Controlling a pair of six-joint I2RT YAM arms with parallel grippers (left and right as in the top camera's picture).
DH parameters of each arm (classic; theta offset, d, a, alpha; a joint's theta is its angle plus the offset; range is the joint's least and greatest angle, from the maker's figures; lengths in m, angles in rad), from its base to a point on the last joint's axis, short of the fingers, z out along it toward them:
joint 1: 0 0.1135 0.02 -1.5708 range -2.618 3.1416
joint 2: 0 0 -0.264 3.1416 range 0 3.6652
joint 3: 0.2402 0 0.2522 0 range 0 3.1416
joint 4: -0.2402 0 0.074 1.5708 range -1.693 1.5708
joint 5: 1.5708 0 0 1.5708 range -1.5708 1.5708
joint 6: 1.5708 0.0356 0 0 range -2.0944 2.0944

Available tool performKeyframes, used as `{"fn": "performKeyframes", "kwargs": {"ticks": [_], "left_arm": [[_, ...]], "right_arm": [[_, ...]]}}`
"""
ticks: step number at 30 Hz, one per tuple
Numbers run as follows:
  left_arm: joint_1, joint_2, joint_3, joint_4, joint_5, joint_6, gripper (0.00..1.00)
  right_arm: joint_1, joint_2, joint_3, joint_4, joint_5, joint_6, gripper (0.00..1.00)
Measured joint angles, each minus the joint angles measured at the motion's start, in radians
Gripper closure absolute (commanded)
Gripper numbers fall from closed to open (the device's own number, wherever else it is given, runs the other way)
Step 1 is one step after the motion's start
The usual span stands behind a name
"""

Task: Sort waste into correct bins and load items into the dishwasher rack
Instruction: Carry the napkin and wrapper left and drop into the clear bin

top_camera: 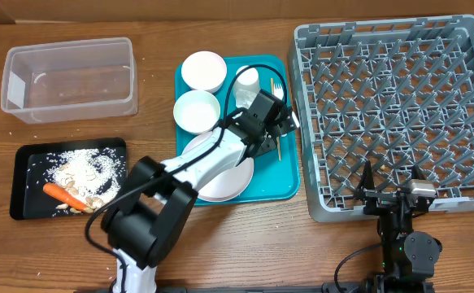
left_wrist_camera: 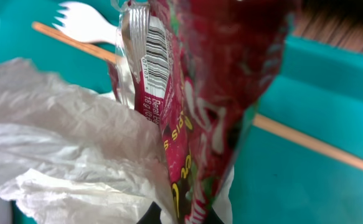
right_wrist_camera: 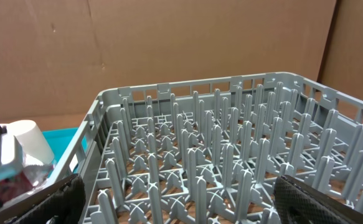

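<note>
I will next lift the wrapper in my left gripper off the teal tray. Then I will carry the wrapper past the bowls and over the clear tub.
My left gripper (top_camera: 284, 122) hangs over the teal tray (top_camera: 281, 181), shut on the small red wrapper (left_wrist_camera: 212, 93), which fills the left wrist view. A crumpled white napkin (left_wrist_camera: 63, 143) lies right beside the wrapper. Behind them are the white fork (left_wrist_camera: 88, 22) and the thin wooden stick (left_wrist_camera: 318, 144). The plate (top_camera: 224, 181), two bowls (top_camera: 203, 70) (top_camera: 197, 111) and the cup (top_camera: 247, 81) sit on the teal tray. My right gripper (top_camera: 391, 191) stands open at the near edge of the grey dishwasher rack (top_camera: 304, 114), empty.
The clear tub (top_camera: 70, 47) stands at the far left. In front of it, the black tray (top_camera: 17, 183) holds a carrot (top_camera: 66, 196) and rice scraps (top_camera: 86, 169). The left arm stretches over the plate. Rack pegs (right_wrist_camera: 197, 124) rise in front of the right gripper.
</note>
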Motion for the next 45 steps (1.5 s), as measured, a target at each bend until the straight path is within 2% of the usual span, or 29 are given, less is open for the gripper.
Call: {"fn": "performKeyframes", "kwargs": {"ticks": [9, 14, 18, 23, 24, 25, 26, 27, 32, 38, 42, 45], "left_arm": [[0.000, -0.301, 0.000, -0.020, 0.036, -0.124, 0.96], [0.025, -0.424, 0.000, -0.014, -0.046, -0.183, 0.96], [0.169, -0.467, 0.002, -0.008, -0.113, -0.282, 0.96], [0.458, -0.460, 0.002, 0.001, -0.119, -0.436, 0.95], [0.523, -0.459, 0.002, 0.005, -0.109, -0.458, 0.91], [0.567, -0.456, 0.002, 0.008, -0.091, -0.470, 0.78], [0.629, -0.450, 0.002, 0.014, -0.051, -0.485, 0.30], [0.674, -0.441, 0.002, 0.018, -0.023, -0.497, 0.00], [0.816, -0.343, 0.003, 0.015, 0.068, -0.513, 0.00], [0.831, -0.315, 0.003, 0.019, 0.116, -0.550, 0.00], [0.813, -0.326, 0.003, 0.014, 0.265, -0.576, 0.00], [0.774, -0.351, 0.003, 0.010, 0.500, -0.602, 0.00]], "right_arm": [[0.000, 0.000, 0.000, 0.000, 0.000, 0.000, 0.00], [0.000, 0.000, 0.000, 0.000, 0.000, 0.000, 0.00], [0.000, 0.000, 0.000, 0.000, 0.000, 0.000, 0.00], [0.000, 0.000, 0.000, 0.000, 0.000, 0.000, 0.00], [0.000, 0.000, 0.000, 0.000, 0.000, 0.000, 0.00], [0.000, 0.000, 0.000, 0.000, 0.000, 0.000, 0.00], [0.000, 0.000, 0.000, 0.000, 0.000, 0.000, 0.00], [0.000, 0.000, 0.000, 0.000, 0.000, -0.001, 0.00], [0.000, 0.000, 0.000, 0.000, 0.000, 0.000, 0.00], [0.000, 0.000, 0.000, 0.000, 0.000, 0.000, 0.00], [0.000, 0.000, 0.000, 0.000, 0.000, 0.000, 0.00], [0.000, 0.000, 0.000, 0.000, 0.000, 0.000, 0.00]]}}
